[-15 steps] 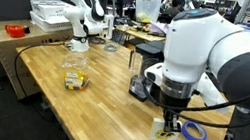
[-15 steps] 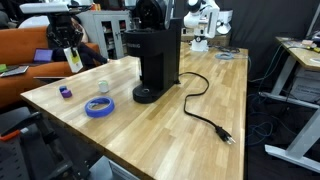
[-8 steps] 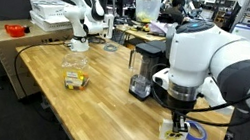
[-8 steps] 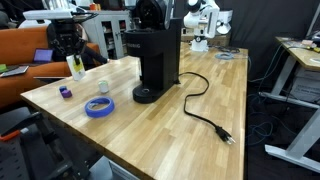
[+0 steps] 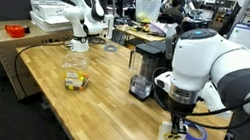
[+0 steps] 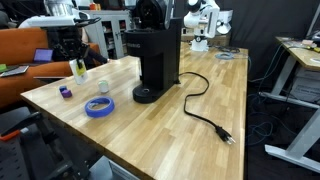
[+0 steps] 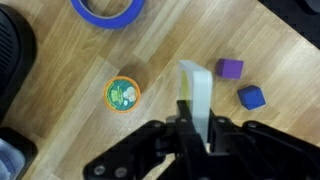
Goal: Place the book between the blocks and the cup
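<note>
My gripper lowers the hanging book next onto the bare tabletop between the cup (image 7: 124, 94) and the purple and blue cubes, which lies below it, and releases.
My gripper (image 7: 198, 120) is shut on the book (image 7: 193, 85), a thin white booklet with a yellow-green face, held on edge and pointing down at the table. In the wrist view it hangs between the cup (image 7: 124, 94), orange-rimmed and seen from above, and two small cubes, one purple (image 7: 230, 68) and one blue (image 7: 251, 96). The gripper (image 5: 177, 127) and book (image 5: 167, 132) show low over the table's near end; both exterior views show the book (image 6: 78, 69). The blocks (image 5: 74, 78), yellowish by a clear container, lie far off to the left.
A blue tape ring (image 5: 194, 133) lies just beside the gripper; it also shows in the wrist view (image 7: 108, 10) and an exterior view (image 6: 99, 106). A black coffee machine (image 6: 153, 55) stands mid-table with its cord (image 6: 205, 110) trailing. A second robot arm (image 5: 81, 13) stands at the far end.
The gripper has moved a little sideways toward the tape ring and down toward the table, still holding the book. Nothing else has moved.
</note>
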`<state>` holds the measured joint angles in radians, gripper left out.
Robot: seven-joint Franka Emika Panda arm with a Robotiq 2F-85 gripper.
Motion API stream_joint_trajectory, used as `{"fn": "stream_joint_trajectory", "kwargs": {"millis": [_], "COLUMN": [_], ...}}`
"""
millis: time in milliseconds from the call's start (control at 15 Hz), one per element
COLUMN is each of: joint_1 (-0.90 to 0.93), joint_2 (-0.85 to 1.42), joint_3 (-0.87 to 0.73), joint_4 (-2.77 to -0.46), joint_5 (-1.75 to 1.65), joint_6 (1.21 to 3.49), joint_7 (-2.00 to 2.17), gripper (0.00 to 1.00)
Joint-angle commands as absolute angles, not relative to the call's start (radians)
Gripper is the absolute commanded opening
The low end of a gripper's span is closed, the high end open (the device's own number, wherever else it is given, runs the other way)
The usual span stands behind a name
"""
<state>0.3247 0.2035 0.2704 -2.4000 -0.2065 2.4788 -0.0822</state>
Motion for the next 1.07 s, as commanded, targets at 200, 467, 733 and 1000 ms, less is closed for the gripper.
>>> {"fn": "stream_joint_trajectory", "kwargs": {"millis": [200,467,733,1000], "joint_1": [0.298,0.294,0.295,0.294], "joint_2": [0.252,0.278,0.294,0.314], "joint_3": [0.261,0.251,0.252,0.252], "joint_4": [-2.413,-2.407,-2.405,-2.403], "joint_5": [-0.201,-0.204,-0.201,-0.201], "joint_6": [2.591,2.615,2.627,2.632], "joint_7": [-0.093,-0.091,-0.093,-0.099], "gripper": [0.04,0.04,0.04,0.04]}}
